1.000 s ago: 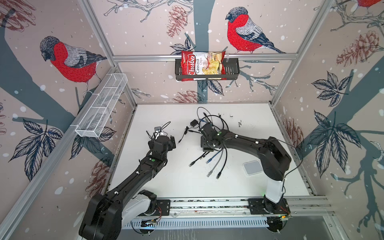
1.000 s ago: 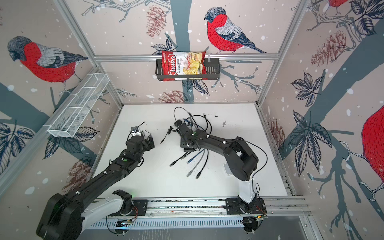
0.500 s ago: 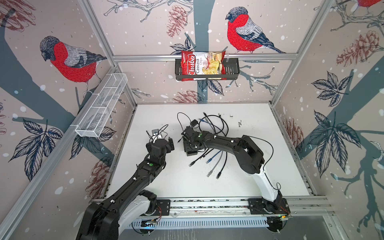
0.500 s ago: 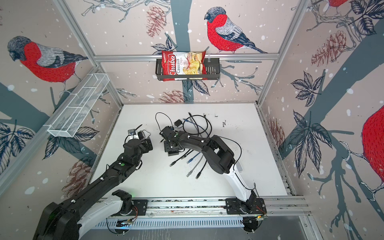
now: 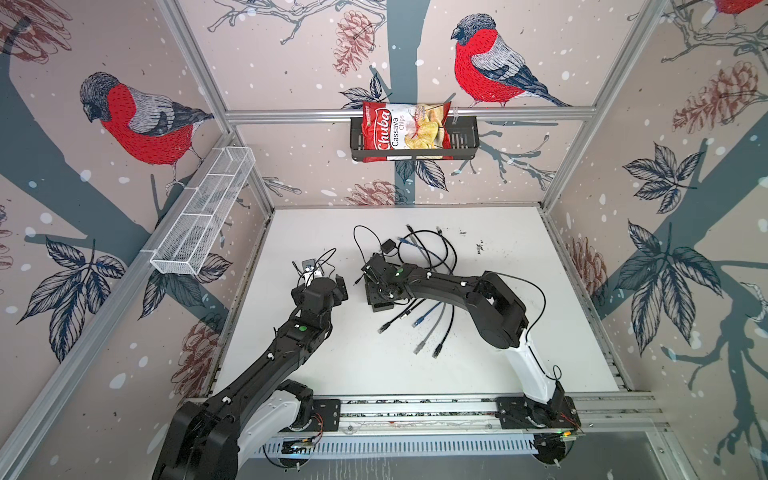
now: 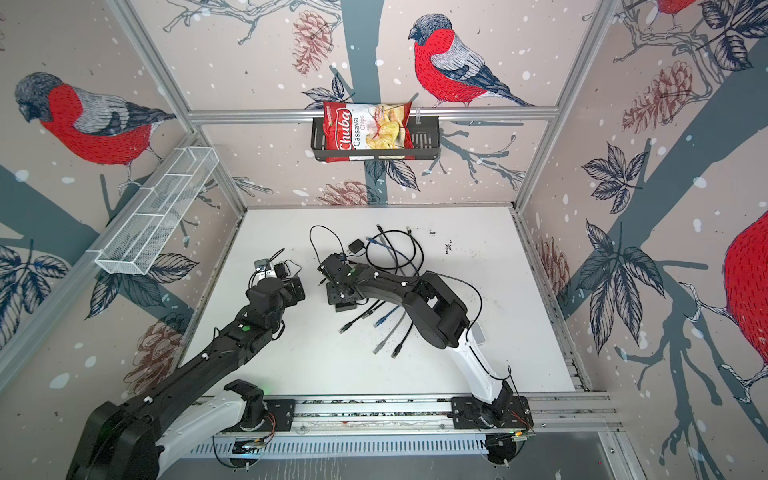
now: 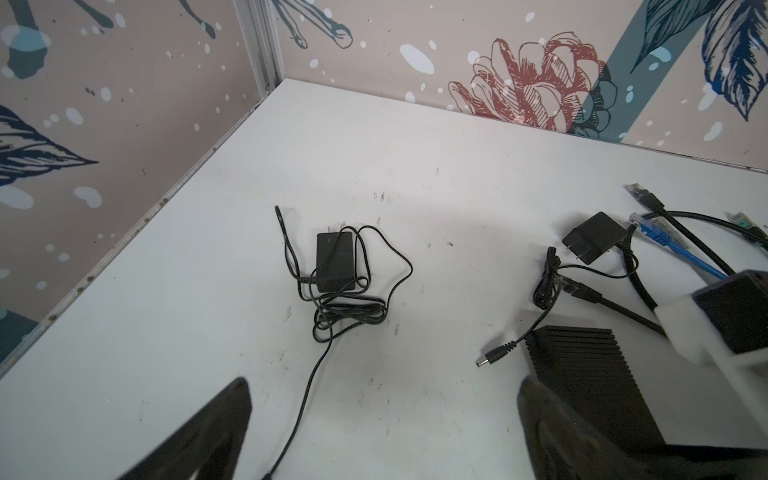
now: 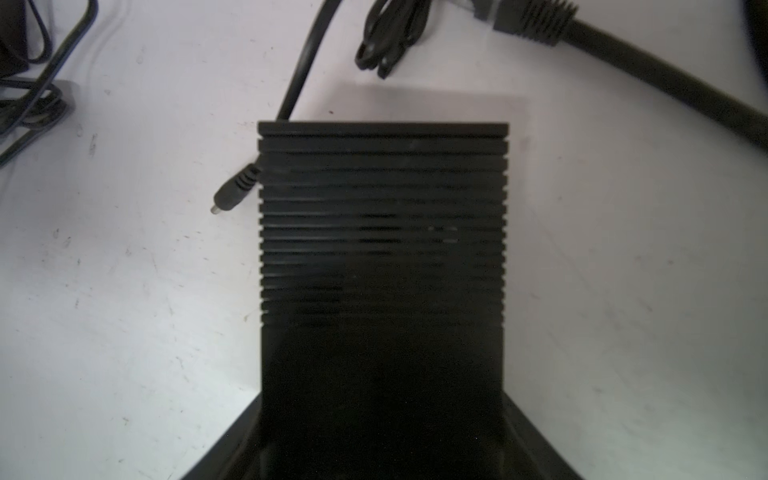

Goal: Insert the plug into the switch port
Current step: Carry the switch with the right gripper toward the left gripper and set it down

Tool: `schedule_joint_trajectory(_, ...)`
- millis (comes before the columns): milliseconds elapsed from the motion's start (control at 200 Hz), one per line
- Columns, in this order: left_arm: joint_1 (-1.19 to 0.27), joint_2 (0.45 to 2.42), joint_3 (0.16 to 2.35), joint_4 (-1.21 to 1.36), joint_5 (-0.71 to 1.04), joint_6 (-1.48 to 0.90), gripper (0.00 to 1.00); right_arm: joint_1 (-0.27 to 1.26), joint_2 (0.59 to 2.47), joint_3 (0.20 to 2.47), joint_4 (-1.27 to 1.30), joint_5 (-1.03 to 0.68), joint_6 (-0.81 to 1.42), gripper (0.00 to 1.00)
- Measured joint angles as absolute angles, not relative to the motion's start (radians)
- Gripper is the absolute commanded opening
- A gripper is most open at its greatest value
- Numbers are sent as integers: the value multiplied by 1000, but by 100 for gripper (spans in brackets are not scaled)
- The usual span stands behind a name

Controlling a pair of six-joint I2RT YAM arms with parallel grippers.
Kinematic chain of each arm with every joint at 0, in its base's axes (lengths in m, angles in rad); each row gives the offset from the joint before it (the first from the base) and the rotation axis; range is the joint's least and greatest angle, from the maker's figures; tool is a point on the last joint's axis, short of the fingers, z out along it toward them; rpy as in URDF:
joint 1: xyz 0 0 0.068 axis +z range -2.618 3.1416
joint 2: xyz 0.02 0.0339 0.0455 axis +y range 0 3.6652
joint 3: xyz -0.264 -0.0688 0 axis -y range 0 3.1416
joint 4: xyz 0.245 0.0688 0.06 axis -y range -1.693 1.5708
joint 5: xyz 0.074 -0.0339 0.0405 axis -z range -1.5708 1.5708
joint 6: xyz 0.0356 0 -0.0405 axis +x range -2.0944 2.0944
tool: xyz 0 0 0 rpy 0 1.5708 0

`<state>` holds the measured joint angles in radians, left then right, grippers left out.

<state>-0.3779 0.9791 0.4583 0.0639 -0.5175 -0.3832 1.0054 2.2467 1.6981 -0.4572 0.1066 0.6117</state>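
I will next lower my left gripper and tip its open fingers down over the thin lead's straight part, because it runs alone between them there, clear of the coiled cable.
The switch is a black ribbed box lying flat on the white table; in both top views it peeks out under the right wrist. My right gripper is shut on the switch, one finger pressed to each long side. Its ports do not show. The plug, a small black barrel plug on a thin cable, rests on the table touching the switch's side, also seen in the left wrist view. My left gripper hovers wide open over bare table just left of the switch, holding nothing.
A black power adapter with coiled cable lies ahead of the left gripper, its thin lead running between the fingers. A second adapter and several Ethernet cables lie around the switch. A wire basket hangs on the left wall.
My right gripper has carried the switch left and lowered it to the table, ending close to the left gripper. The left arm shifted only slightly.
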Motion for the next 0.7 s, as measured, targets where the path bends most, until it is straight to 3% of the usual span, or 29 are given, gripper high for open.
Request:
schedule_joint_trajectory(420,-238,1078,556,-120,-553,-544,92,992,2173,1600,-421,34,549,90)
schedule_joint_trajectory(700,-204,1225,640,-187,-521,-569,87,974,1884,1397,-307,54,443,90)
